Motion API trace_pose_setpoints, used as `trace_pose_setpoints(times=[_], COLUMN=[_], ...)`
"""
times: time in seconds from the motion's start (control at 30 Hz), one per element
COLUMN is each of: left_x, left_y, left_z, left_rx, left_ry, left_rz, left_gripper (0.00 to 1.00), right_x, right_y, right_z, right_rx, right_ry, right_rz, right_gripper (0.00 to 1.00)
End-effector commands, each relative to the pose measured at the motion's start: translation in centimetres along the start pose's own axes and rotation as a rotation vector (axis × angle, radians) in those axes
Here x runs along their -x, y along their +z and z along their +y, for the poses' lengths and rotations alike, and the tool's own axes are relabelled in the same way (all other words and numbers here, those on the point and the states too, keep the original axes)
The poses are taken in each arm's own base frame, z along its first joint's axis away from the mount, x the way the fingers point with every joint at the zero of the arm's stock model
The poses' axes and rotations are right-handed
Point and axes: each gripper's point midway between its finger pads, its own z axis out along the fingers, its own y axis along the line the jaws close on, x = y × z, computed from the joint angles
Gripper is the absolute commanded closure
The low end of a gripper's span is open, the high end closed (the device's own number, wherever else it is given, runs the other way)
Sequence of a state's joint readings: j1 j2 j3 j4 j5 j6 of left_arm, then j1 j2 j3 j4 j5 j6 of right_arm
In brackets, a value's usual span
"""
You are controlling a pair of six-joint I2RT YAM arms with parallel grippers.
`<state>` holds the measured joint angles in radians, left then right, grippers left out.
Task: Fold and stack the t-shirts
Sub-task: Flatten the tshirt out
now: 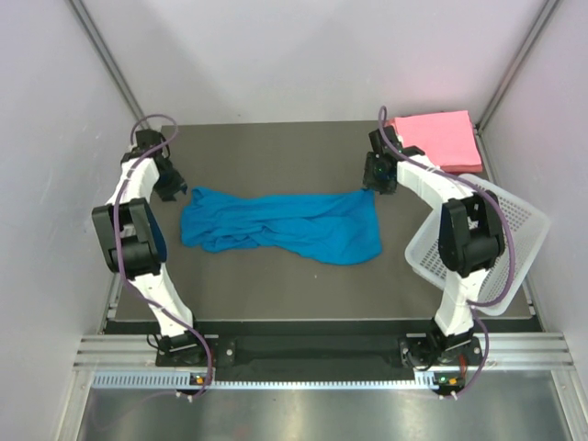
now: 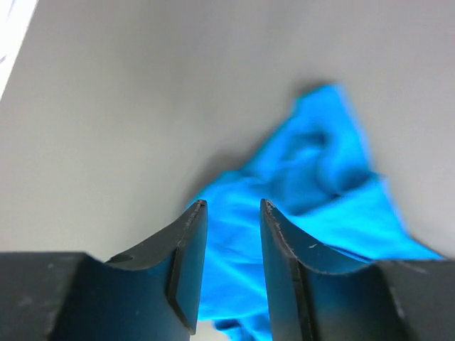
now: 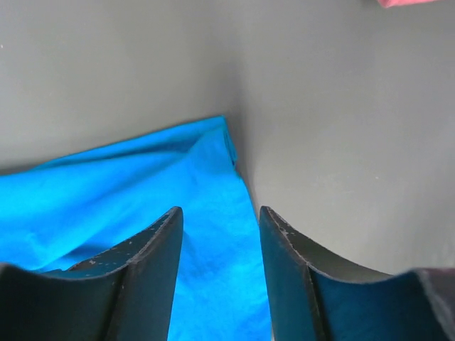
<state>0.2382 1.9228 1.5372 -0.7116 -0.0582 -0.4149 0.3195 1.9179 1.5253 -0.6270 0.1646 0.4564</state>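
Observation:
My left gripper goes down, moving right in the top view, onto the fold at the blue t-shirt's far corner [image 1: 200, 193] [image 2: 321, 117] next, because that lies below and beyond its fingers.
A bright blue t-shirt [image 1: 285, 226] lies crumpled and stretched sideways on the dark table mat [image 1: 276, 147]. Folded pink t-shirts [image 1: 442, 138] sit stacked at the far right corner. My left gripper [image 1: 176, 191] is open just above the shirt's left edge; in the left wrist view the blue cloth [image 2: 313, 185] shows between and beyond the fingers. My right gripper [image 1: 375, 184] is open above the shirt's far right corner; the right wrist view shows that corner [image 3: 213, 142] between the fingers. Neither gripper holds anything.
A white perforated plastic basket [image 1: 519, 220] stands at the right edge of the table, beside the right arm. White enclosure walls stand close on the left, back and right. A sliver of pink [image 3: 409, 3] shows at the top of the right wrist view.

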Motion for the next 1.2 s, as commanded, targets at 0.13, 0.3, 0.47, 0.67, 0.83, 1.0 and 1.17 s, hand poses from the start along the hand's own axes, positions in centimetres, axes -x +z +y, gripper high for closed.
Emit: trace_pose_setpoints(times=[0.13, 0.3, 0.47, 0.67, 0.83, 1.0, 1.17], left_x=[0.6, 0.7, 0.7, 2.0, 3.2, 5.7, 7.9], left_y=[0.5, 2.3, 4.6, 4.6, 4.3, 2.9, 0.4], left_z=[-6.1, -7.0, -8.3, -13.2, -16.0, -17.6, -19.4], left_rx=[-0.208, -0.233, -0.261, -0.499, -0.639, -0.692, -0.806], left_ry=[0.131, 0.137, 0.131, 0.102, 0.064, 0.055, 0.040], left_rz=[0.044, 0.079, 0.129, 0.134, 0.135, 0.076, 0.013], left_gripper=[0.59, 0.56, 0.55, 0.62, 0.94, 1.00, 1.00], right_x=[3.2, 3.3, 3.6, 4.0, 4.0, 3.6, 2.8], right_y=[-3.0, -2.7, -0.8, 1.9, 3.8, 5.1, 6.7], right_z=[1.9, 2.1, 1.8, 2.1, 2.0, 1.7, 1.8], right_rx=[0.103, 0.099, 0.060, 0.055, 0.046, 0.032, 0.030], right_ry=[0.028, 0.023, 0.018, -0.002, -0.004, 0.010, 0.013], right_rz=[-0.078, -0.081, -0.076, -0.059, -0.035, -0.008, 0.014], right_gripper=[0.50, 0.48, 0.48, 0.48, 0.48, 0.48, 0.47])
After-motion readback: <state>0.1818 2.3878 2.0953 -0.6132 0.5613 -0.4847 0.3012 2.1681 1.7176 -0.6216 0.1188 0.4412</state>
